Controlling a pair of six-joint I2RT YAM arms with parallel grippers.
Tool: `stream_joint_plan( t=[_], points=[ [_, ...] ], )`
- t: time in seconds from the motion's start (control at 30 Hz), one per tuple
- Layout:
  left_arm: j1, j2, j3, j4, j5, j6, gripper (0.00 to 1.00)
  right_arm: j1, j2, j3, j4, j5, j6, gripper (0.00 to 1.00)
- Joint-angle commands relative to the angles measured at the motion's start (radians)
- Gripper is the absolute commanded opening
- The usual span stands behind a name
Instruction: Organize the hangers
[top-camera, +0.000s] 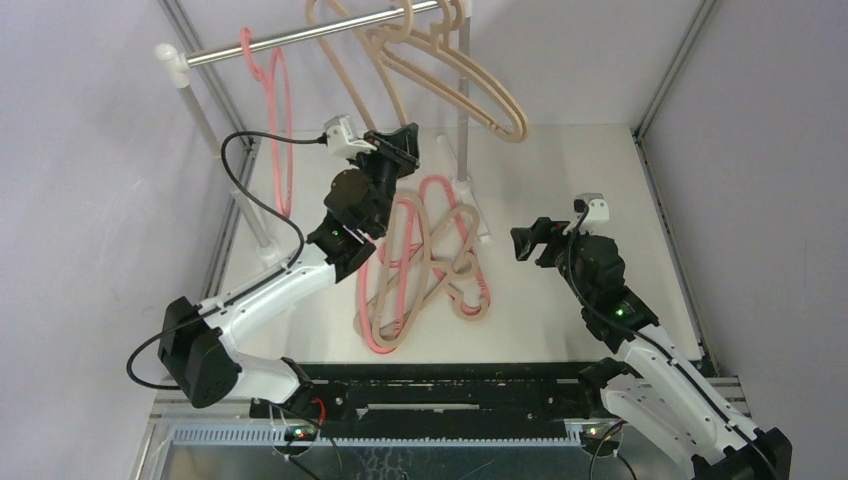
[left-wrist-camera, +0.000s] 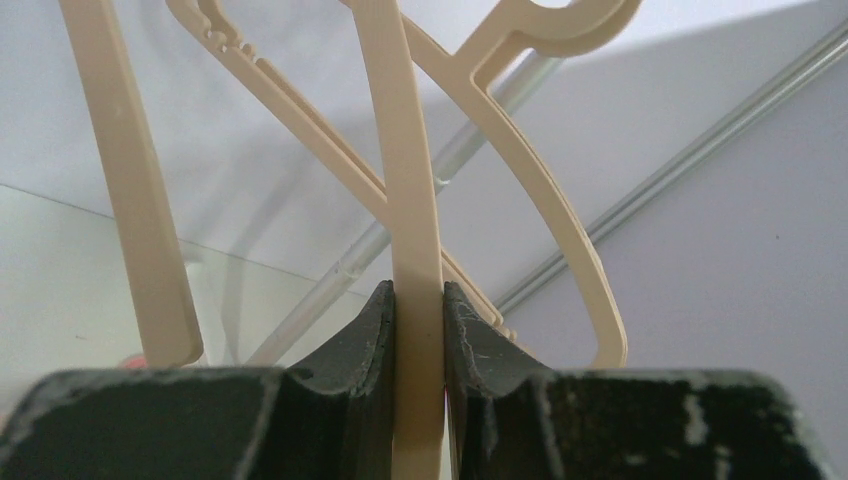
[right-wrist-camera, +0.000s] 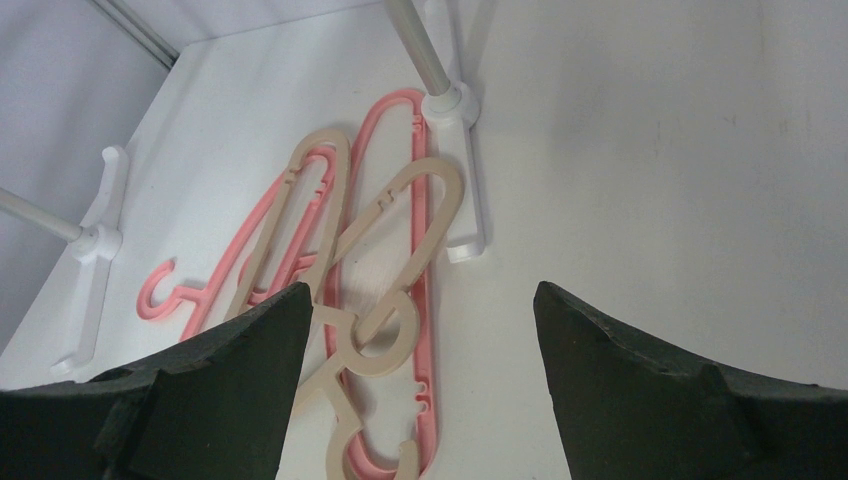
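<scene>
The left gripper moves its beige hanger along the bar to the right (top-camera: 408, 13) in the top view next, because the other beige hangers hang there.
A silver rail (top-camera: 300, 38) crosses the back. From it hang one pink hanger (top-camera: 289, 120) on the left and a few beige hangers (top-camera: 480, 95) on the right. My left gripper (top-camera: 403, 138) is raised under the rail. In the left wrist view it (left-wrist-camera: 418, 300) is shut on the flat bar of a beige hanger (left-wrist-camera: 410, 150), with other beige hangers (left-wrist-camera: 520, 160) behind. A tangled pile of pink and beige hangers (top-camera: 425, 262) lies on the table. My right gripper (top-camera: 525, 243) hovers open to its right. The right wrist view shows nothing between its jaws (right-wrist-camera: 422, 290), and the pile (right-wrist-camera: 330, 220) below.
White posts (top-camera: 462, 100) with white feet (right-wrist-camera: 465, 190) hold the rail; one foot lies against the pile. The left post (top-camera: 215, 150) leans near the side wall. Metal frame bars and grey walls close in the table. A black cable (top-camera: 240, 170) loops off the left wrist.
</scene>
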Motion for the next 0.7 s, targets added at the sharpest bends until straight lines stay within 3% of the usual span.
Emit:
stream_joint_plan(
  t=[0.0,0.67],
  points=[
    [0.023,0.020,0.079,0.049,0.040,-0.052,0.00,-0.016,-0.004,0.035,0.010,-0.016,-0.012,0.89],
    [0.035,0.218,0.254,-0.099,0.176,-0.132,0.00,-0.074,-0.008,0.015,0.019,-0.058,-0.005,0.89]
  ],
)
